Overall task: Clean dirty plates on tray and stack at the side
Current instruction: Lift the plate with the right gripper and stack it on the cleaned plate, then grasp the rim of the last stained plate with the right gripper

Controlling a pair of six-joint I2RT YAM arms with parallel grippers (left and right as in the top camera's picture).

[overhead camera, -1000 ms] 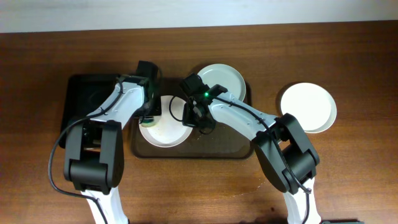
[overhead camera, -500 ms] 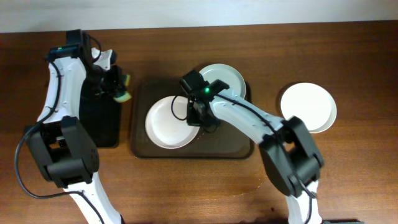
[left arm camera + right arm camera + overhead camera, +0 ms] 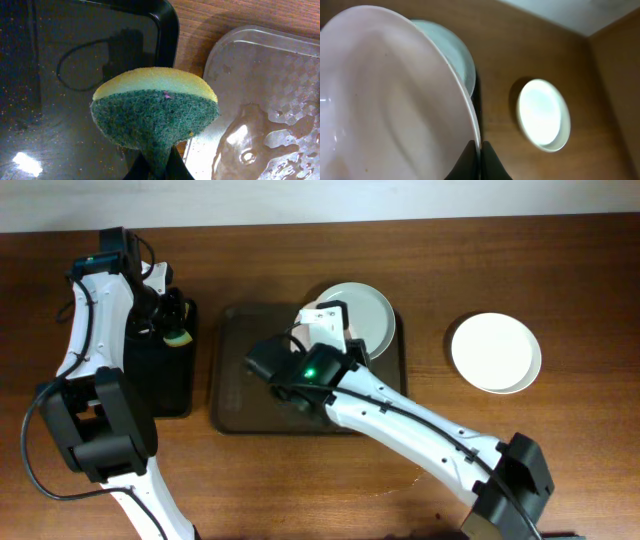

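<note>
My right gripper has its plate and will next carry it to the right in the overhead view, then lower it there, because the third white plate (image 3: 496,353) (image 3: 543,115) starts the side stack.
My right gripper (image 3: 480,149) is shut on the rim of a white plate (image 3: 385,100) and holds it tilted on edge above the brown see-through tray (image 3: 228,402); overhead only a sliver of this plate (image 3: 322,318) shows beyond the arm. A faintly bluish plate (image 3: 362,315) lies at the tray's back right and also shows in the right wrist view (image 3: 456,50). A third white plate (image 3: 495,352) lies on the table to the right. My left gripper (image 3: 159,167) is shut on a yellow-and-green sponge (image 3: 155,112) above the black tray (image 3: 75,75).
The narrow black tray (image 3: 160,385) stands left of the brown tray. The brown tray's floor (image 3: 260,75) is wet, with water drops. My right arm (image 3: 400,415) stretches diagonally across the brown tray's front right.
My right gripper has lifted the white plate off the tray and tipped it on edge. My left gripper has carried the sponge up from the plate and across to above the black tray.
</note>
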